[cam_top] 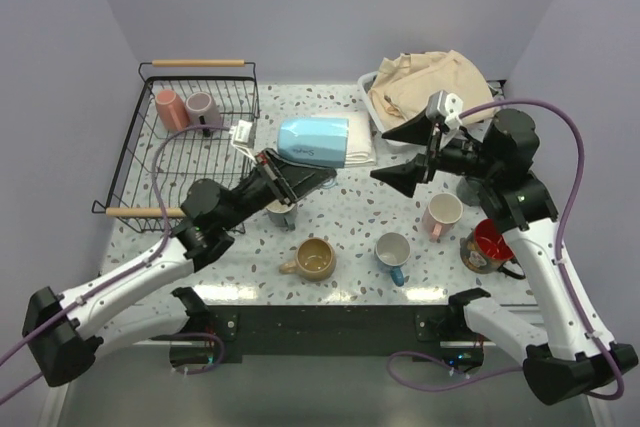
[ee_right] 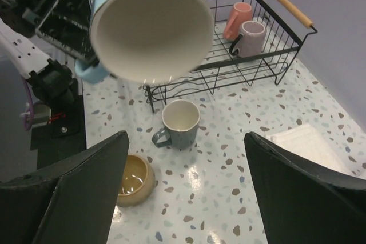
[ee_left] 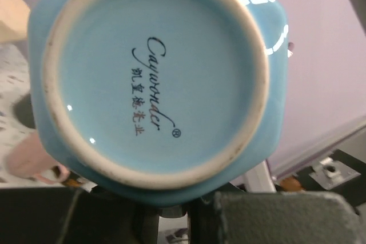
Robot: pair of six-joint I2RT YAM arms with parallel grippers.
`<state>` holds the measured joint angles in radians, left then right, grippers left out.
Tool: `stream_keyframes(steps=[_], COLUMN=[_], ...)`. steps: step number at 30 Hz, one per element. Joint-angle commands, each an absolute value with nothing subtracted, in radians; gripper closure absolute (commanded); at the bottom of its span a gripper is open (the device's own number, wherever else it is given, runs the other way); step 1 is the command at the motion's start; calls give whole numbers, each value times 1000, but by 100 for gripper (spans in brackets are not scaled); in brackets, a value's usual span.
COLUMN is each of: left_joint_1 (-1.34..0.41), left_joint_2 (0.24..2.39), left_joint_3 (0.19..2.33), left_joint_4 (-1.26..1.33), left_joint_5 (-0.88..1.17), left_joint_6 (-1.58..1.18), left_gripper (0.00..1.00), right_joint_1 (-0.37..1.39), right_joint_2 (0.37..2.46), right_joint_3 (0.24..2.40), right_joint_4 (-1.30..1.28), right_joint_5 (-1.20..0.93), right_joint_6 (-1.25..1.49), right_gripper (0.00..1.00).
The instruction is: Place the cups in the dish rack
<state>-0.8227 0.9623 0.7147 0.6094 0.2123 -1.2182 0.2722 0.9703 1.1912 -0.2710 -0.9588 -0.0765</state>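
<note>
The left gripper swings down and outward to the free spot beside the mauve mug (cam_top: 202, 107) next, tips the blue mug (cam_top: 315, 142) upside down, lowers it and releases it.
My left gripper (cam_top: 283, 169) is shut on the light blue mug (cam_top: 315, 142) and holds it on its side in the air right of the dish rack (cam_top: 140, 162). The mug's base fills the left wrist view (ee_left: 154, 78), and its open mouth faces the right wrist camera (ee_right: 148, 27). A pink mug (cam_top: 167, 105) and a mauve mug (cam_top: 202, 107) stand in the rack's far end. My right gripper (cam_top: 382, 154) is open and empty, level with the blue mug's mouth. On the table stand a grey-teal mug (cam_top: 281, 213), a tan mug (cam_top: 315, 259), a white blue-handled mug (cam_top: 393, 250), a pale pink mug (cam_top: 441, 214) and a dark red-lined mug (cam_top: 488, 245).
A white tub with beige cloth (cam_top: 430, 87) stands at the back right. A white mat (cam_top: 360, 152) lies under the held mug. In the right wrist view the grey-teal mug (ee_right: 182, 123) and the tan mug (ee_right: 134, 178) sit just in front of the rack (ee_right: 286, 47).
</note>
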Motion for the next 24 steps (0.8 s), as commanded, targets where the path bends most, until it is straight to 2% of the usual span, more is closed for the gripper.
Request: stream_keyframes(steps=[1,5,6,9,12,17,20,24], left_joint_1=[-715,-680,-681,-678,-669,-596,-490,-327], left_joint_2=[806,776,790,828,853,920,971,1054], left_joint_3=[707,843,932,1029,1080,1134,1160,1183], left_joint_4=[487,98,-81,-242,-300,-319,-305,-259], left_joint_5=[152,3,-50,-204,-351,-419,-355,-171], left_joint_6=[-1051,-781,-717,-548,-430,-327,-288,-278], left_gripper=[100,100,100,100,100,100,100,100], right_joint_1=[244,222,219,209,173,135,133,130], right_joint_2=[934,920,922,925,928,939,940,937], right_joint_3=[1161,1082,1042,956,890,856,845,850], right_joint_4=[-331,-327,-327,-296,-249,-247,-264,-282], right_joint_5=[-911,-825,-801,-769,-753,-738,-707,-680], right_joint_6=[-124,-133,-138,-140,-132,-170,-193,-224], right_gripper=[8,1,1,1,1,1,1,1])
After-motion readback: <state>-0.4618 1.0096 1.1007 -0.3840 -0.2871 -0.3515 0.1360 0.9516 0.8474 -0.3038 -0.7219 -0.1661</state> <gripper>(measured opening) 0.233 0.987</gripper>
